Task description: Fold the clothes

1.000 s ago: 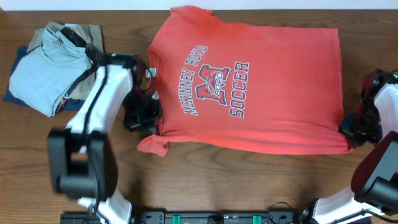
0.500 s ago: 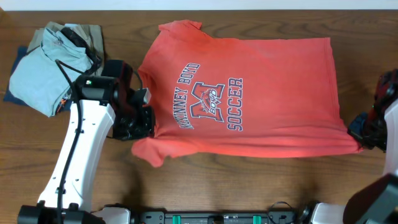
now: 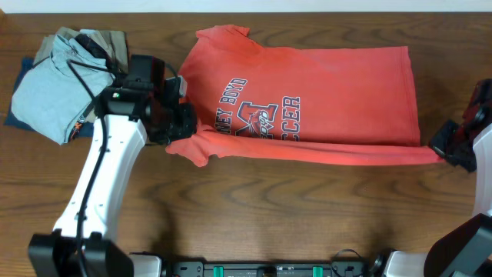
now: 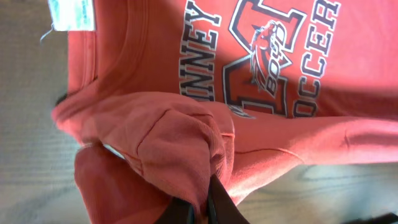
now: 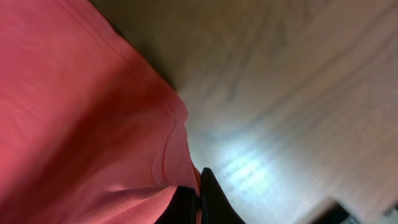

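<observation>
My right gripper is to carry the shirt's hem corner outward next and let go of it on the shirt's flat hem edge (image 3: 415, 113) (image 5: 104, 23), because that edge lies outward of the gripper.
The coral-red T-shirt (image 3: 330, 85) lies spread across the table with its navy lettering facing up and its collar toward the left. Its near long edge is lifted and rolled toward the back, which hides the lower part of the lettering. My left gripper (image 3: 183, 129) is shut on bunched cloth at the near sleeve. In the left wrist view that cloth (image 4: 174, 143) hangs pinched in the left gripper (image 4: 204, 208). My right gripper (image 3: 447, 150) is shut on the near hem corner. The right wrist view shows the hem (image 5: 168, 149) nipped between the right gripper's (image 5: 199, 199) fingers above the wood.
A pile of clothes sits at the back left, with a light blue shirt (image 3: 50, 88) on top of a tan garment (image 3: 104, 38). It lies close behind my left arm (image 3: 108, 177). Bare brown table (image 3: 307, 208) shows in front of the T-shirt.
Both grippers have moved toward the back while holding the T-shirt's near edge. The edge has lifted and come over the chest, so part of the lettering is now covered.
</observation>
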Tool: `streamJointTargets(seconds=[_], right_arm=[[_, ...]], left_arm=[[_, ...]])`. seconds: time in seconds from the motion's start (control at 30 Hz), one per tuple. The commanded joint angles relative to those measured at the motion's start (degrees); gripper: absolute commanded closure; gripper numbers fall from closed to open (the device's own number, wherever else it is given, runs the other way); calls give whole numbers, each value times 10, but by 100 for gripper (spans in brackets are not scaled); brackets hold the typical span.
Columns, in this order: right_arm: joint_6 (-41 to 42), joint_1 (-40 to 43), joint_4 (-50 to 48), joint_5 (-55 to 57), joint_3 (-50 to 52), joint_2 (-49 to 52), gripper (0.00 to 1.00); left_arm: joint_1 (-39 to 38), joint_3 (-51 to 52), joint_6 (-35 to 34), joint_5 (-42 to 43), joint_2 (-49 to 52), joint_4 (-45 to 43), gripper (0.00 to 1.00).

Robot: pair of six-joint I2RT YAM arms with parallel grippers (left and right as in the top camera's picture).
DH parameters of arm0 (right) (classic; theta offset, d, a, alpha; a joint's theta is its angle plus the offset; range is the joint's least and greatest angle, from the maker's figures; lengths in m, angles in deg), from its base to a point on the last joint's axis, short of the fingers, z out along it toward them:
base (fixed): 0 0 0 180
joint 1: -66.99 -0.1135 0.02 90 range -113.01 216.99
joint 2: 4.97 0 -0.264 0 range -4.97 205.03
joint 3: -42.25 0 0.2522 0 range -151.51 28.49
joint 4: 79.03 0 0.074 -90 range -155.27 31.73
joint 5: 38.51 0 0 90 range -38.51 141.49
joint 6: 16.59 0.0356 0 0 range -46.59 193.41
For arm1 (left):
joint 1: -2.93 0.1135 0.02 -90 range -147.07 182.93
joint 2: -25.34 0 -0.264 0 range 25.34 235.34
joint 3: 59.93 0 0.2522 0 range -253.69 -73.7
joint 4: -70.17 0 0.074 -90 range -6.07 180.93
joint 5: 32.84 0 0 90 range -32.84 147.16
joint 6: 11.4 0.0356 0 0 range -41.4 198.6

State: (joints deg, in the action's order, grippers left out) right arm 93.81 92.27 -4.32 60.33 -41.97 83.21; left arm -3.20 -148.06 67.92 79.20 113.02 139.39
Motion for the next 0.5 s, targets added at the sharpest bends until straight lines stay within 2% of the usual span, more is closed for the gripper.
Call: streamJointTargets(seconds=[0.0, 0.2, 0.47], right_arm=[[-9, -3, -29, -18, 3, 3, 99], [-26, -7, -90, -53, 10, 5, 99], [-27, -17, -138, -64, 12, 31, 99]], left_arm=[[-1, 1, -8, -11, 31, -18, 94], [-1, 1, -10, -24, 68, -68, 94], [-1, 1, -36, -99, 84, -120, 94]])
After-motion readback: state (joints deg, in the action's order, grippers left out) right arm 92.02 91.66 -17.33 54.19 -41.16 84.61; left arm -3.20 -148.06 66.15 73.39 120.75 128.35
